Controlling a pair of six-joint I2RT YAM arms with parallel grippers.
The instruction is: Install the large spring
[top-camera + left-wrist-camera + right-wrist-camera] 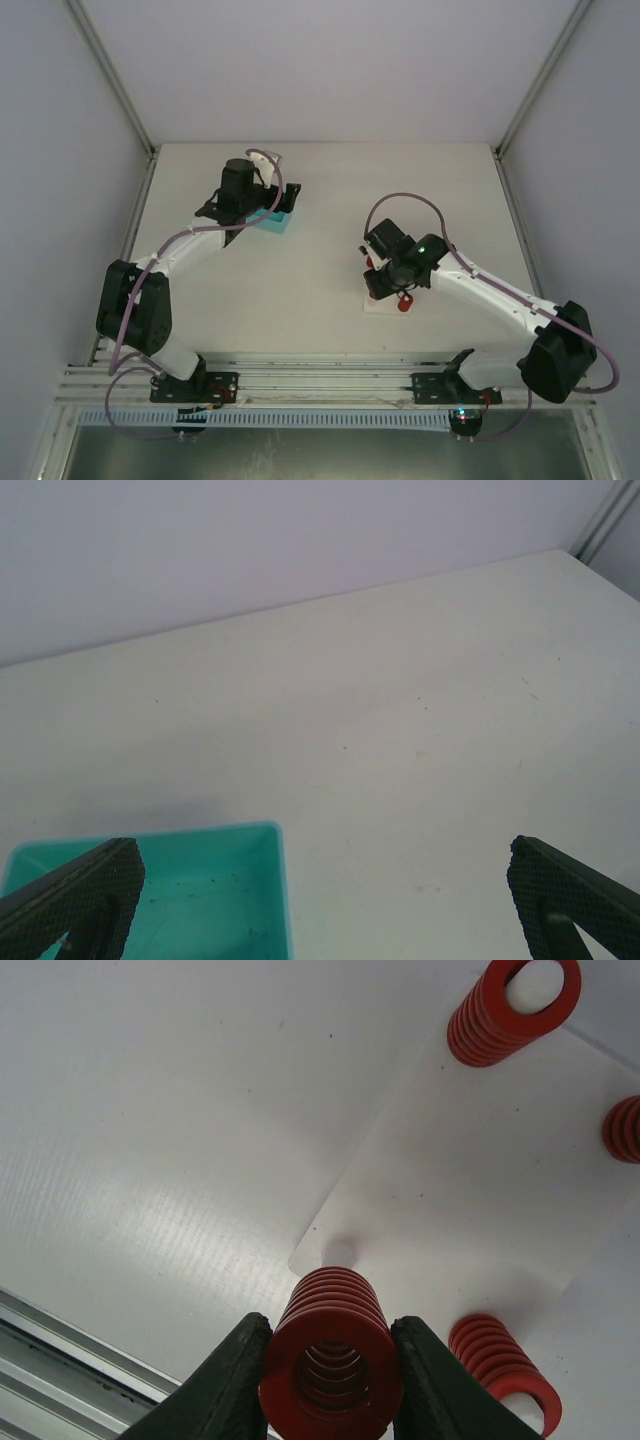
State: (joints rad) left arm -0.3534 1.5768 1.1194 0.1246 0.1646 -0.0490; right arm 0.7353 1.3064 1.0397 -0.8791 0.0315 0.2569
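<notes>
The right gripper moves down over the small white peg at the plate's corner (340,1252) next and releases the large red spring (332,1350), because that peg still stands bare.
My right gripper (333,1375) is shut on a large red spring (332,1350), held above a white plate (480,1190) near its corner, where a small white peg (338,1251) shows just beyond the spring. Three other red springs stand on the plate: one at the top (512,1010), one at the right edge (622,1128), one at the lower right (498,1360). In the top view the right gripper (388,283) hovers over the plate (380,305). My left gripper (320,900) is open and empty over the corner of a teal bin (190,895).
The teal bin (272,220) sits at the back left of the table under the left arm. An aluminium rail (320,385) runs along the near edge. White walls enclose the table on three sides.
</notes>
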